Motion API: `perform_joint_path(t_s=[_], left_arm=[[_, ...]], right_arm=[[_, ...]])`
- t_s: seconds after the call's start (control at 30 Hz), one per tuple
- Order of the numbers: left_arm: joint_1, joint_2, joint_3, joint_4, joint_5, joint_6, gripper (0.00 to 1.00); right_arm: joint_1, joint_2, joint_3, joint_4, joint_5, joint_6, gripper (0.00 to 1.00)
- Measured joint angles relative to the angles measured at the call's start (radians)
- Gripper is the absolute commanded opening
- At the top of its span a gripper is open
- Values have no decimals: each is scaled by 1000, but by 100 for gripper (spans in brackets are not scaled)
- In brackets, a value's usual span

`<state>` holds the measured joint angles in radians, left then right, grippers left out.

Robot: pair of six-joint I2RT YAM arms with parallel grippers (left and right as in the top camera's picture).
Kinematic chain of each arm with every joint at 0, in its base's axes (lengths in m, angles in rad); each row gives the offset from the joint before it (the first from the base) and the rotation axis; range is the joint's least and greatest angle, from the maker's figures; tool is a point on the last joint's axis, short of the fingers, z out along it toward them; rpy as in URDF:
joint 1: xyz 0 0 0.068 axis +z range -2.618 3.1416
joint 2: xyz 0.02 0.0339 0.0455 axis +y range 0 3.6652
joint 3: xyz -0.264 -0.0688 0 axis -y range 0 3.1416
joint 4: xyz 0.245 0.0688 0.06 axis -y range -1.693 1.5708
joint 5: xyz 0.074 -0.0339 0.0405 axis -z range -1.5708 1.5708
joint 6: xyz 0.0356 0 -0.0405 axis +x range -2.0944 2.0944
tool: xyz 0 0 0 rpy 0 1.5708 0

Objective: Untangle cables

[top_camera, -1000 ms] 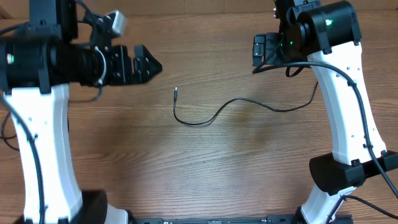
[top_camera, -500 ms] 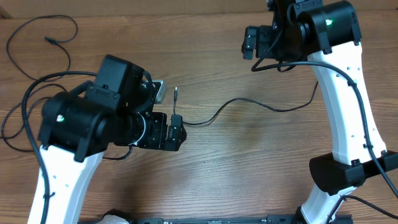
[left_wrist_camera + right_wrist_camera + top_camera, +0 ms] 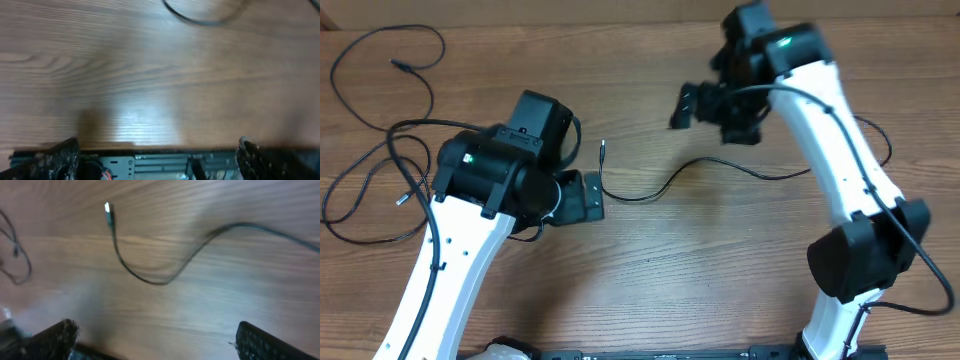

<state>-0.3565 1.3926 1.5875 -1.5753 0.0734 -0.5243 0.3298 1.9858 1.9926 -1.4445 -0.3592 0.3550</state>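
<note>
The slanting part of the black cable lies below my right gripper and nearer my base. So my right gripper goes down and back onto that part next.
One thin black cable (image 3: pixel 665 183) lies in a wavy line across the middle of the wooden table, its silver-tipped plug (image 3: pixel 603 146) pointing to the far side. More cables (image 3: pixel 365 90) lie in loose loops at the far left, one plug (image 3: pixel 399 198) near my left arm. My left gripper (image 3: pixel 584 197) hangs open just left of the middle cable's near bend, holding nothing. My right gripper (image 3: pixel 698 104), blurred, is open above the table beyond that cable. The right wrist view shows the plug (image 3: pixel 108 208) and cable (image 3: pixel 150 280) ahead of the open gripper (image 3: pixel 160 340). The left wrist view shows a cable arc (image 3: pixel 200 20) at the top and, beyond the open fingers, the metal frame along the table's front edge.
A metal frame (image 3: pixel 165 162) runs along the table's front edge, right in front of my left gripper (image 3: pixel 157 160). Thick black robot wiring (image 3: pixel 390 140) curls round the left arm. The right arm's white link (image 3: pixel 840 150) crosses over the middle cable's right end.
My left arm has swung toward the table's near side, uncovering the looped cables at the left. My right gripper has moved left and nearer the middle cable. Both stay open.
</note>
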Motion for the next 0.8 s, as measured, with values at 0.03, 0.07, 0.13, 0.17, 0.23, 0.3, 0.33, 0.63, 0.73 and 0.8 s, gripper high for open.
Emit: perform_joint_path(t_s=[0.03, 0.07, 0.13, 0.17, 0.23, 0.3, 0.33, 0.63, 0.73, 0.8], left_arm=[[10, 0, 0, -1, -12, -14, 99], [21, 0, 0, -1, -24, -29, 100], [38, 0, -2, -3, -39, -47, 100], [44, 0, -2, -5, -45, -53, 100], [45, 0, -3, -7, -54, -61, 99], [45, 0, -4, -7, -56, -67, 100], [45, 0, -4, -8, -56, -70, 100], [45, 0, -4, -7, -60, -76, 99], [45, 0, -4, -7, -60, -76, 99], [45, 0, -4, -7, -60, -76, 100]], right_arm=[[14, 2, -47, 45, -19, 11, 89], [33, 5, -107, 97, -38, 34, 86], [68, 7, -204, 192, -58, 95, 84], [87, 7, -257, 248, -63, 143, 84], [121, 7, -338, 327, -50, 226, 84], [146, 8, -396, 372, -17, 309, 83], [158, 9, -420, 391, 9, 348, 83], [209, 58, -510, 485, 154, 591, 75], [217, 79, -510, 527, 165, 610, 65], [225, 93, -510, 542, 169, 614, 47]])
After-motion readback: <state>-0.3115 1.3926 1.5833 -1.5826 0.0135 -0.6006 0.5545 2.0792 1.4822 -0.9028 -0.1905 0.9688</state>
